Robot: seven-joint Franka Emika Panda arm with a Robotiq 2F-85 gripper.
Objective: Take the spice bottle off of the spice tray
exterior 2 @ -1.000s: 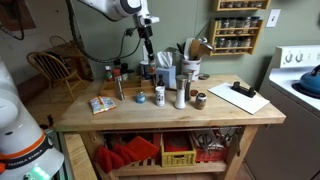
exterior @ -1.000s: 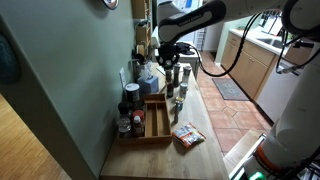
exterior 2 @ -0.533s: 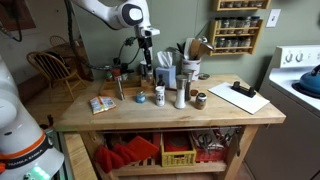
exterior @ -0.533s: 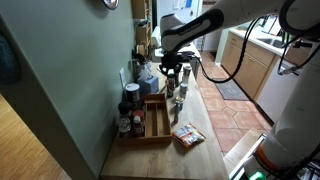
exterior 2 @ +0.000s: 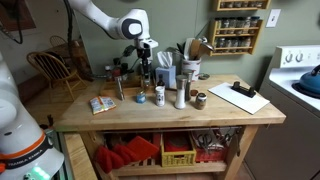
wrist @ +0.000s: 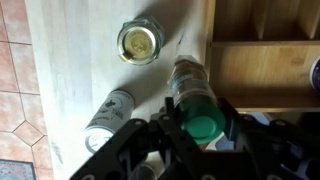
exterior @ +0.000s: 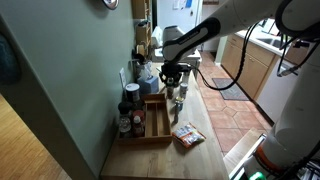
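Note:
My gripper lowers the spice bottle, already beside the tray's edge, onto the counter slightly toward the gold-lidded jar next, then lets go of it.
My gripper (wrist: 200,125) is shut on a spice bottle (wrist: 192,92) with a green cap and a clear body. It holds the bottle upright, just beside the edge of the light-brown wooden spice tray (wrist: 260,60), over the bare wooden counter. In both exterior views the gripper (exterior: 172,74) (exterior 2: 143,68) hangs low over the counter, past the far end of the tray (exterior: 156,122). The bottle's base is hidden by its own body, so I cannot tell if it touches the counter.
A jar with a gold lid (wrist: 139,42) and a grey shaker (wrist: 108,112) stand close by the held bottle. Dark bottles (exterior: 127,112) crowd the tray's wall side. A red packet (exterior: 187,137) lies near the front edge. A clipboard (exterior 2: 240,97) lies at one end of the counter.
The arm has come down and toward the tray's far end, bringing the gripper from above the jars to just over the counter.

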